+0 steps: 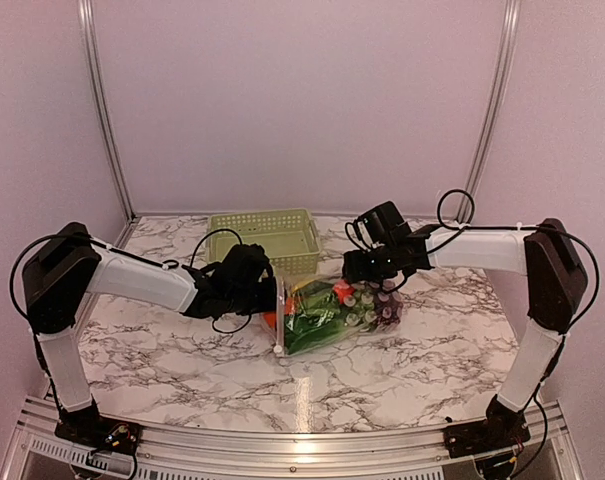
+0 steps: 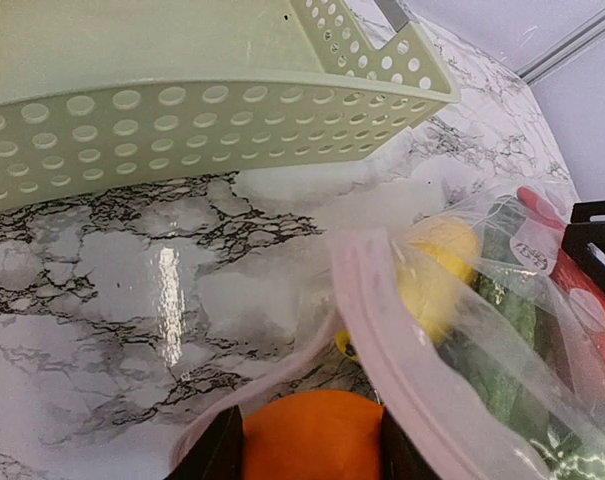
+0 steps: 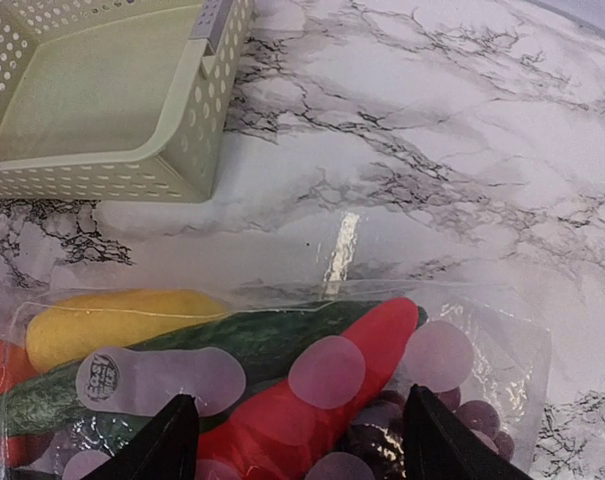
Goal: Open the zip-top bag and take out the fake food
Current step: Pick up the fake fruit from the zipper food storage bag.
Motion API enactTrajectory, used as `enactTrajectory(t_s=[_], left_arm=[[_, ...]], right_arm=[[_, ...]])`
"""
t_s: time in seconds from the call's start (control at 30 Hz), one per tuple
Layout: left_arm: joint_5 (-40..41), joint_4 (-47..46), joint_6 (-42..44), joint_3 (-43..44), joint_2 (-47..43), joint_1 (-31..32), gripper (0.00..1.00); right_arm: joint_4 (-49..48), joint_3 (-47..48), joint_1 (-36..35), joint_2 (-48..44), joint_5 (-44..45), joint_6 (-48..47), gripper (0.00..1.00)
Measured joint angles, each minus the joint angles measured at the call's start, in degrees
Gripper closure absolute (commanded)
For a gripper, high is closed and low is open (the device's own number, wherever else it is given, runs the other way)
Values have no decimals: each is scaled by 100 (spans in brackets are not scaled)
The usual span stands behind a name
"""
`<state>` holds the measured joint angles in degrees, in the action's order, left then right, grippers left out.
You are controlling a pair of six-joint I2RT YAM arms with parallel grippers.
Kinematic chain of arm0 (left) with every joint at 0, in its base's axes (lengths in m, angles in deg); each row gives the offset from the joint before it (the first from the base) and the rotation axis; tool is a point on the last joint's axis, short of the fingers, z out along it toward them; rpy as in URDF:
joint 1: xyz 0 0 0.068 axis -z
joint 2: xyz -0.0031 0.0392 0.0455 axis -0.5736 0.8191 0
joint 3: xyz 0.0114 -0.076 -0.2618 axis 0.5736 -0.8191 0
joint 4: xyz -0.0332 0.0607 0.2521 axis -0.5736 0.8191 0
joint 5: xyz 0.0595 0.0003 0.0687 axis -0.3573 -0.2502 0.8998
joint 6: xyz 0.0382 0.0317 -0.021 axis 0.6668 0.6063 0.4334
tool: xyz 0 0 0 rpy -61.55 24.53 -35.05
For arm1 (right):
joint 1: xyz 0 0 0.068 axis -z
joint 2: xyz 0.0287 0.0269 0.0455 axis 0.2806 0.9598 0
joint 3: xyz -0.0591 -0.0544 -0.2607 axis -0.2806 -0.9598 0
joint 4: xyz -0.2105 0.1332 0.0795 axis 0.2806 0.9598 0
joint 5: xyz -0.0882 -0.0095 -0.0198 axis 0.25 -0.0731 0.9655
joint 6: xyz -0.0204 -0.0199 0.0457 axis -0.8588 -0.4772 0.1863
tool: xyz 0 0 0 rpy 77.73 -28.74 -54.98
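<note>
The basket is outward of the gripper, so my left gripper needs to go up out of the bag [image 1: 327, 322] next and move outward over the bottom of the basket to let go of the orange piece.
The zip-top bag [image 1: 327, 322] lies on the marble table, its pink zip strip [image 2: 397, 340] open at the left end. Fake food shows through it: a yellow piece [image 2: 437, 270], a green cucumber [image 3: 232, 340], a red pepper [image 3: 342, 390] and purple grapes [image 3: 452, 415]. My left gripper [image 2: 307, 455] is at the bag's mouth and is shut on an orange piece [image 2: 312, 435], which also shows in the top view [image 1: 270, 319]. My right gripper [image 3: 302, 440] is open, its fingers spread over the bag's closed end [image 3: 487, 340]; in the top view the right gripper [image 1: 374, 285] sits above the grapes.
The pale green lattice basket [image 1: 265, 238] stands just behind the bag, empty in the right wrist view [image 3: 92, 110]; its perforated wall [image 2: 182, 120] is close to my left gripper. Bare marble [image 1: 312, 390] lies in front of the bag.
</note>
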<state>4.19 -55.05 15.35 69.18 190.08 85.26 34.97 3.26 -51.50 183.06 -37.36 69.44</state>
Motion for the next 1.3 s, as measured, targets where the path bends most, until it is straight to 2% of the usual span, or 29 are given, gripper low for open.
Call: enactTrajectory(t_s=[0.53, 1.3], left_arm=[[-173, -83, 103, -358, -291, -57, 60], [-225, -188, 76, -1191, -1331, -138, 60]], right_arm=[[63, 138, 13, 131, -4, -2, 32], [229, 774, 114, 750, -48, 55, 32]])
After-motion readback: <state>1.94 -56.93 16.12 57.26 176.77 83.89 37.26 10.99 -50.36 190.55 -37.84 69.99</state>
